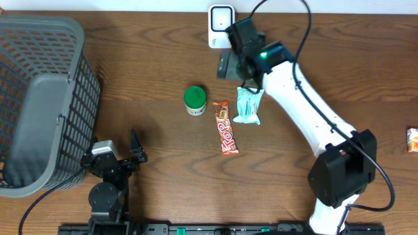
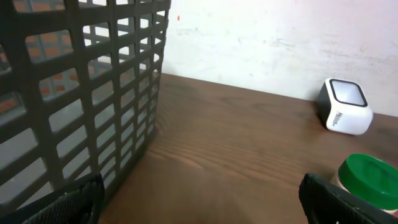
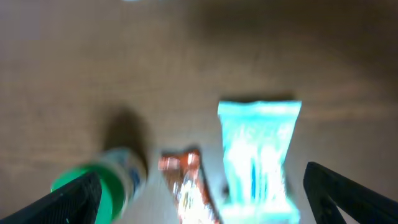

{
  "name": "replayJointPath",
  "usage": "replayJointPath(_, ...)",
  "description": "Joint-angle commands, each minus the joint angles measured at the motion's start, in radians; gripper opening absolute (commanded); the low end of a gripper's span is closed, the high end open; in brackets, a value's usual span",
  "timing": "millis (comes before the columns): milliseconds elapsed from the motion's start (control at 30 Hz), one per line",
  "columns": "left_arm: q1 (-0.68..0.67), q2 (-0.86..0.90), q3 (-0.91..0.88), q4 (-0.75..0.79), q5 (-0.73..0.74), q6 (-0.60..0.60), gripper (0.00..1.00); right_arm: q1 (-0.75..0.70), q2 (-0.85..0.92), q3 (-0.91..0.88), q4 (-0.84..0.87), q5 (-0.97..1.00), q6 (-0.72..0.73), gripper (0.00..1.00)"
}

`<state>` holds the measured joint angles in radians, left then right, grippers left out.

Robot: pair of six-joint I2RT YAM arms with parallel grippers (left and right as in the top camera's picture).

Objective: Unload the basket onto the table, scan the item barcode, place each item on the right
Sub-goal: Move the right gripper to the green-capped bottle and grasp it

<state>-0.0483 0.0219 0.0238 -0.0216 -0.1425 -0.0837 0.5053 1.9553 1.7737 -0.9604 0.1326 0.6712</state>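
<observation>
My right gripper moves to the left in the overhead view, back and down around the lid next, since the green-lidded jar [image 1: 194, 100] stands off beside it.
Three items lie mid-table: a green-lidded jar [image 1: 194, 100], an orange candy bar [image 1: 225, 127] and a light-blue packet [image 1: 249, 106]. The white scanner [image 1: 221, 26] stands at the far edge. My right gripper [image 1: 238, 70] hangs open above the table between the scanner and the packet, holding nothing. Its blurred wrist view looks down on the jar [image 3: 93, 180], the bar [image 3: 186, 186] and the packet [image 3: 258, 149], with the right gripper [image 3: 202, 202] spread wide. My left gripper [image 1: 112, 151] rests open near the front left; in its view the left gripper [image 2: 199, 205] is empty, and the scanner [image 2: 345, 107] and jar [image 2: 370, 177] sit far right.
A large grey mesh basket [image 1: 39, 98] fills the left side and stands close beside the left gripper as a basket wall [image 2: 74, 93]. A small orange packet [image 1: 412, 139] lies at the right table edge. A black cable runs from the right arm past the scanner.
</observation>
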Motion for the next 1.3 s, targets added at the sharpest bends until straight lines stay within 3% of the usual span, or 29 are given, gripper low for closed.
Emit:
replayJointPath(0,0.003,0.002,-0.019,-0.035,0.004,-0.016,1.0,0.031,0.022,-0.007,-0.034,-0.084,0.019,0.99)
replayJointPath(200,0.003,0.002,-0.019,-0.035,0.004,-0.016,1.0,0.14,0.026,-0.006,-0.04,-0.04,-0.097,0.99)
replayJointPath(600,0.003,0.002,-0.019,-0.035,0.004,-0.016,1.0,0.164,0.126,0.097,0.02,-0.116,-0.068,0.99)
replayJointPath(900,0.003,0.002,-0.019,-0.035,0.004,-0.016,1.0,0.183,0.365,0.436,-0.179,-0.102,-0.037,0.99)
replayJointPath(1267,0.003,0.002,-0.019,-0.035,0.004,-0.016,1.0,0.189,0.496,0.457,-0.238,-0.236,0.013,0.99)
